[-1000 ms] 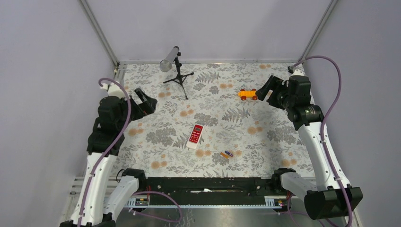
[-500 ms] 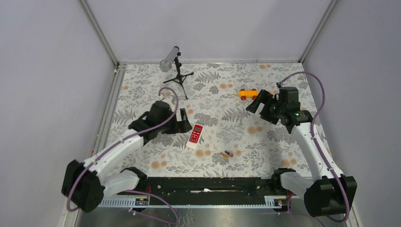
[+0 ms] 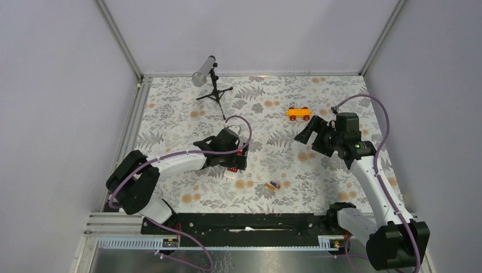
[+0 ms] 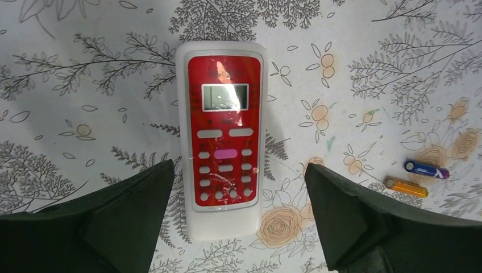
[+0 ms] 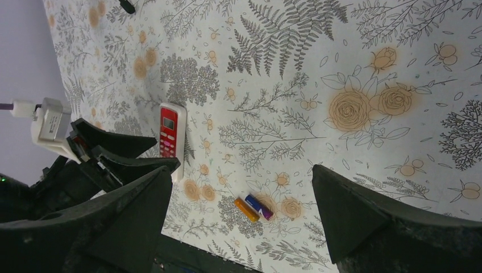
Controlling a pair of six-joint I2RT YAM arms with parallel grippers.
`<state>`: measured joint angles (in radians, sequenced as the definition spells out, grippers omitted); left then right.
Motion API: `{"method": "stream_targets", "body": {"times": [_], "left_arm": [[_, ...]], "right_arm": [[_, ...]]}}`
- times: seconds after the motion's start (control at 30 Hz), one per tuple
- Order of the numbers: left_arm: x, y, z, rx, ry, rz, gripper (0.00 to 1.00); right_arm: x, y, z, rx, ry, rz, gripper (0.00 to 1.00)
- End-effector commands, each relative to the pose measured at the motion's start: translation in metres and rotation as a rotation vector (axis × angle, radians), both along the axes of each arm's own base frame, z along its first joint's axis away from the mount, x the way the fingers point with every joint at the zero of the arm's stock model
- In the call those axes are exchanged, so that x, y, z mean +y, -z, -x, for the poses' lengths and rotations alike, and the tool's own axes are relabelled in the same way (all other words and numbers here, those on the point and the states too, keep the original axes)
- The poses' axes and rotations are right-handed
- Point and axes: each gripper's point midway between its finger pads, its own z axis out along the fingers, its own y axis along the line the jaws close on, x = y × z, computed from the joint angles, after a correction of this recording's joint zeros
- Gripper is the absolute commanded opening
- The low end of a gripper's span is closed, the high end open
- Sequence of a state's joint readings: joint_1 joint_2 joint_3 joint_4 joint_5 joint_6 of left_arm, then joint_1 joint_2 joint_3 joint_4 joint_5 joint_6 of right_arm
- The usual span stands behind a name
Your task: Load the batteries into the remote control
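Note:
I should move my left gripper down next so it is astride the remote control's button rows and close it on the remote's long sides, since the remote control is right below my open fingers.
The remote control (image 4: pixel 224 142) lies face up on the floral mat, red front with a pale screen and white buttons. My left gripper (image 4: pixel 239 168) hovers just above its lower end, open, a finger on each side and neither touching it. From above, the remote control (image 3: pixel 231 173) is mostly hidden under the left gripper (image 3: pixel 232 158). The batteries (image 3: pixel 272 185) lie side by side to its right, one orange (image 5: pixel 246 209), one blue-purple (image 5: pixel 259 206). My right gripper (image 3: pixel 310 136) hangs open well above the mat, right of centre, holding nothing; in the right wrist view the batteries show between the fingers of the right gripper (image 5: pixel 241 169).
An orange toy car (image 3: pixel 298 113) with dark wheels sits at the back right, just behind the right gripper. A small black tripod holding a grey cylinder (image 3: pixel 203 71) stands at the back left. Metal rails edge the mat at the left, back and front.
My left arm has swung from the left edge to over the remote. The right arm has pulled away from the toy car toward the front, its jaws opening wider.

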<state>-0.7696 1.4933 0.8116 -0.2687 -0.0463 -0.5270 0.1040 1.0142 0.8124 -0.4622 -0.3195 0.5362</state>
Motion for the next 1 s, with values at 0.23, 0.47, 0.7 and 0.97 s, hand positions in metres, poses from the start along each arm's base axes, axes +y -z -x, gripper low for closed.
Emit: {"method": "stream_targets", "body": {"times": [0.23,0.47,0.7,0.97], "left_arm": [[-0.003,0.007,-0.024,-0.076,-0.006,-0.143,0.81],[-0.006,0.017,-0.02,-0.045,-0.001,-0.135,0.71],[-0.013,0.018,-0.019,-0.03,0.004,-0.108,0.48],[-0.03,-0.068,-0.023,-0.137,-0.014,0.108,0.46]], "right_arm": [[0.009,0.006,0.019,-0.01,-0.041,-0.055,0.99],[0.009,0.015,0.025,0.011,-0.037,-0.062,0.97],[0.012,0.013,0.026,0.003,-0.054,-0.076,1.0],[0.058,-0.017,0.036,-0.119,-0.263,-0.342,0.98]]}}
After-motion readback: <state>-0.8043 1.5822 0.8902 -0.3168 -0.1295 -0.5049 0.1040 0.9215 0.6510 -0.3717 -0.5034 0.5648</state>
